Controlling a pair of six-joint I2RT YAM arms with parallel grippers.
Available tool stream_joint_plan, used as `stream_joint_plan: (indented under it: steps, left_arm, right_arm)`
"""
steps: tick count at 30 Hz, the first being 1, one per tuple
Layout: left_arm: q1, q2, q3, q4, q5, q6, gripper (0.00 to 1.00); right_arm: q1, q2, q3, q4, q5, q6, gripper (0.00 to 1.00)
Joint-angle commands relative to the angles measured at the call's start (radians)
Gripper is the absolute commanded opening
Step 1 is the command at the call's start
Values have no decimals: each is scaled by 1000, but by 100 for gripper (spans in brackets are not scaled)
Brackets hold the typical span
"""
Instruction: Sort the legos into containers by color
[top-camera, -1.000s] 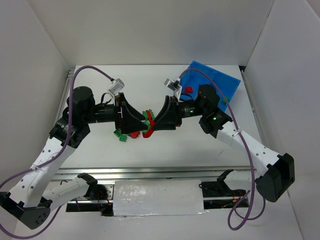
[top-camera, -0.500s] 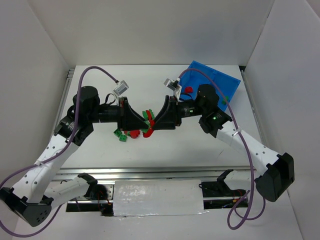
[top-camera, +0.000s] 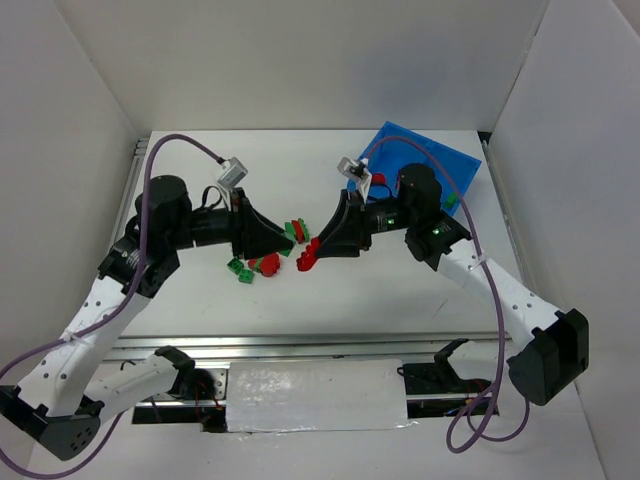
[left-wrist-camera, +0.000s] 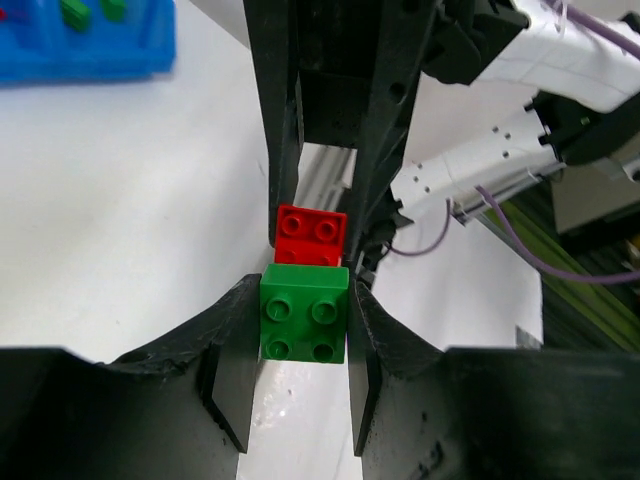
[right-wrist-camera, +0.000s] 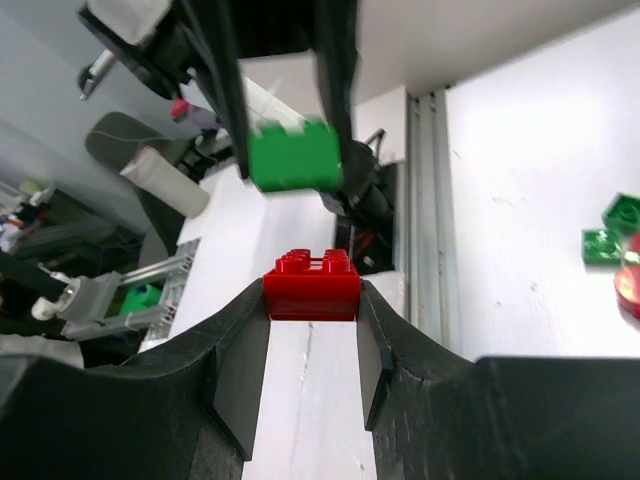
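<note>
A red lego lies in the blue bin's closer section. My right gripper will swing outward and to the right in the top view, over that section, and let go.
My left gripper (left-wrist-camera: 304, 300) is shut on a green lego (left-wrist-camera: 304, 313), studs toward the camera. Facing it, my right gripper (right-wrist-camera: 311, 290) is shut on a red lego (right-wrist-camera: 311, 284). In the top view both grippers meet tip to tip over the table's middle, the green lego (top-camera: 294, 231) just above left of the red lego (top-camera: 307, 256); the two bricks are close but apart. The blue bin (top-camera: 432, 158) lies at the back right, partly behind the right arm. Loose legos lie below the left gripper: green ones (top-camera: 240, 270) and a red one (top-camera: 268, 264).
The left wrist view shows the blue bin (left-wrist-camera: 150, 55) at the top left with green bricks inside. White walls close in the table on three sides. A metal rail (top-camera: 300, 345) runs along the near edge.
My left gripper has shut on the green lego. The right gripper has drawn back slightly toward the right with the red lego, so the two bricks now sit apart.
</note>
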Motion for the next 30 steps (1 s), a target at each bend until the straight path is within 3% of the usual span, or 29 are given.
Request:
stream_joint_plan:
  steps: [1, 4, 7, 8, 9, 12, 18, 21, 23, 25, 26, 27, 28, 30]
  left_arm:
    - [5, -44, 33, 65, -78, 1, 0]
    - [13, -57, 21, 91, -105, -7, 0]
    - [13, -69, 24, 48, -238, 1, 0]
    - [13, -60, 40, 22, -306, 3, 0]
    - [11, -49, 50, -29, -322, 15, 0]
    - [13, -11, 70, -91, -316, 29, 0]
    - [10, -32, 64, -133, -341, 33, 0]
    - [5, -35, 62, -168, -339, 39, 0]
    - [5, -40, 57, -179, -332, 38, 0]
    - [2, -49, 48, -176, -333, 30, 0]
    - [3, -51, 48, -177, -333, 29, 0]
    - [3, -52, 50, -177, -335, 21, 0]
    - [3, -52, 53, -176, -333, 18, 0]
    - [3, -48, 53, -157, -326, -4, 0]
  right_arm:
    - [-41, -28, -8, -124, -26, -133, 0]
    - [-90, -33, -29, -130, 19, -128, 0]
    - [-108, -47, -3, -239, 476, -121, 0]
    - [-105, -33, 27, -333, 689, -92, 0]
    - [-113, -7, 107, -381, 1011, -67, 0]
    - [-174, 221, 306, -526, 1401, -23, 0]
    - [-297, 546, 641, -627, 1528, -45, 0]
    - [-322, 686, 804, -664, 1539, -71, 7]
    - [-329, 760, 947, -731, 1539, -84, 21]
    - [-336, 849, 1030, -794, 1528, -88, 67]
    - [-337, 869, 1067, -810, 1516, -92, 77]
    - [-337, 887, 1115, -817, 1499, -102, 93]
    - [-339, 888, 1129, -817, 1475, -107, 100]
    - [-336, 857, 1143, -807, 1403, -115, 100]
